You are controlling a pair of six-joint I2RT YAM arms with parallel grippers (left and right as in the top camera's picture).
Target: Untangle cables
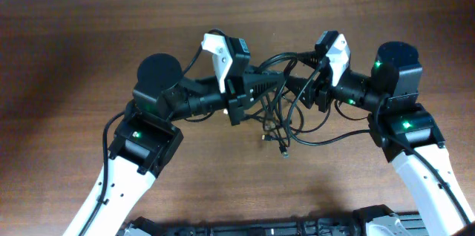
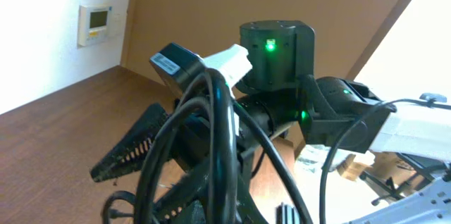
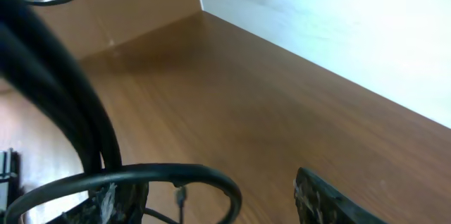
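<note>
My left gripper should next swing left in the overhead view, turning outward, to bare tabletop and release the bunched cables.
A tangle of thin black cables (image 1: 280,110) hangs between my two grippers above the middle of the table, small plugs (image 1: 285,151) dangling at its lower end. My left gripper (image 1: 280,82) points right and is shut on the cables. In the left wrist view the cable bundle (image 2: 220,139) rises close to the lens and hides the left fingers. My right gripper (image 1: 300,84) faces it from the right, open. In the right wrist view a cable loop (image 3: 176,172) curves across the gap of the right gripper (image 3: 218,206), against the left finger and apart from the right one.
The brown table (image 1: 89,35) runs back to a white wall (image 3: 338,34). A dark fixture (image 1: 260,228) lies along the table's front edge. A small wall panel (image 2: 94,25) shows at the far left of the left wrist view.
</note>
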